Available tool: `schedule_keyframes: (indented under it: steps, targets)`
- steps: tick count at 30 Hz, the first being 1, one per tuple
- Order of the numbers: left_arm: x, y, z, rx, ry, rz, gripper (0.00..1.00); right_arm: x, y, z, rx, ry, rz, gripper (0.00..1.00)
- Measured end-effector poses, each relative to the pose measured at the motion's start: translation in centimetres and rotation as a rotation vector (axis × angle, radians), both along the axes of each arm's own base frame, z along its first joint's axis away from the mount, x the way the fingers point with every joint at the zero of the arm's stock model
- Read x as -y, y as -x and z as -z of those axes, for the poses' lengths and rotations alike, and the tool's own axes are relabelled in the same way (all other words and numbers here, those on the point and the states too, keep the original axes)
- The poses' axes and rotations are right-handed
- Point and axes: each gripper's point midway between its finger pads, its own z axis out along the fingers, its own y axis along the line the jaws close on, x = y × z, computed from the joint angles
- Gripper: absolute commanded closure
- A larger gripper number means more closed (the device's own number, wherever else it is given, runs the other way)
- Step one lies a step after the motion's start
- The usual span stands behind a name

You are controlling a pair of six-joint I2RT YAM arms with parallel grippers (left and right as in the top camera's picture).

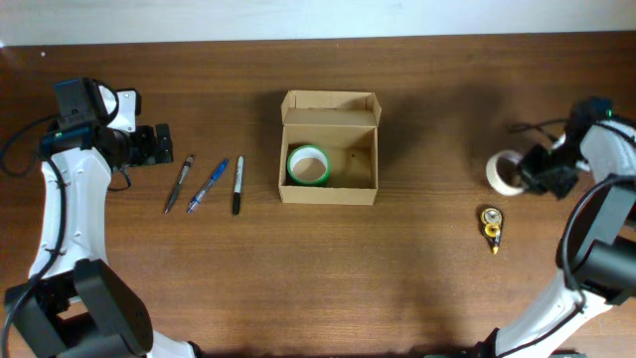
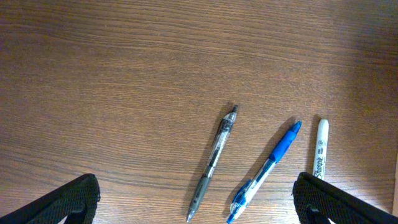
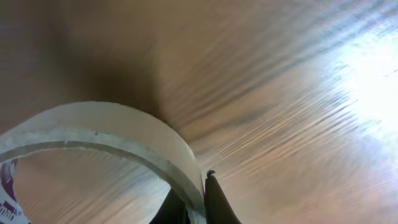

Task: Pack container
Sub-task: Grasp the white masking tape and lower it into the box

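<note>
I should next lift the white tape roll (image 1: 504, 171) over to the box with my right gripper and lower it onto the green tape roll (image 1: 308, 165), because the box lid is open.
The container (image 1: 329, 194) is a small tan cardboard box at the table's centre, its lid flap open at the back, with a green tape roll (image 1: 308, 165) inside on the left. My right gripper (image 1: 537, 176) is shut on the wall of a white tape roll (image 1: 504, 171) at the right; in the right wrist view the roll (image 3: 112, 134) sits pinched between the fingers (image 3: 198, 205). My left gripper (image 1: 159, 145) is open at the far left, near a grey pen (image 1: 179, 183); in the left wrist view its fingers (image 2: 196, 208) straddle the grey pen (image 2: 213, 160) and a blue pen (image 2: 267, 169).
A blue pen (image 1: 208, 185) and a black marker (image 1: 238, 185) lie left of the box; the marker (image 2: 320, 147) also shows in the left wrist view. A small yellow and black tool (image 1: 491, 227) lies at the right front.
</note>
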Motion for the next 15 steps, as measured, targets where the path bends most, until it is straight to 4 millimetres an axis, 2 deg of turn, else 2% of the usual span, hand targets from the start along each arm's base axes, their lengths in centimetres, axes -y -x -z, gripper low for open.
schedule_keyframes:
  steps: [2, 4, 5, 6, 8, 9, 10, 12, 13, 15]
  targets:
    - [0.0, 0.0, 0.0, 0.0, 0.0, 0.0, 0.01, -1.3, -2.0, -4.0, 0.088, 0.032, -0.072, 0.96]
    - [0.0, 0.0, 0.0, 0.0, 0.0, 0.0, 0.01, -3.4, -4.3, -10.0, 0.226, 0.088, -0.172, 0.96]
    - [0.0, 0.0, 0.0, 0.0, 0.0, 0.0, 0.01, -5.6, -6.0, -15.5, 0.363, 0.138, -0.251, 0.96]
    - [0.0, 0.0, 0.0, 0.0, 0.0, 0.0, 0.01, -7.4, -6.5, -19.0, 0.443, 0.172, -0.313, 0.96]
    - [0.0, 0.0, 0.0, 0.0, 0.0, 0.0, 0.0, -12.5, -6.8, -26.9, 0.641, 0.235, -0.467, 0.96]
    - [0.0, 0.0, 0.0, 0.0, 0.0, 0.0, 0.01, -18.5, -5.3, -33.5, 0.829, 0.262, -0.632, 0.96]
    - [0.0, 0.0, 0.0, 0.0, 0.0, 0.0, 0.01, -19.5, -4.8, -34.4, 0.855, 0.265, -0.662, 0.96]
    - [0.0, 0.0, 0.0, 0.0, 0.0, 0.0, 0.01, -23.1, -3.3, -36.5, 0.916, 0.298, -0.776, 0.96]
    - [0.0, 0.0, 0.0, 0.0, 0.0, -0.001, 0.01, -25.3, -2.6, -36.9, 0.935, 0.303, -0.847, 0.96]
    - [0.0, 0.0, 0.0, 0.001, 0.0, 0.0, 0.01, -28.9, -2.3, -35.9, 0.926, 0.311, -0.965, 0.96]
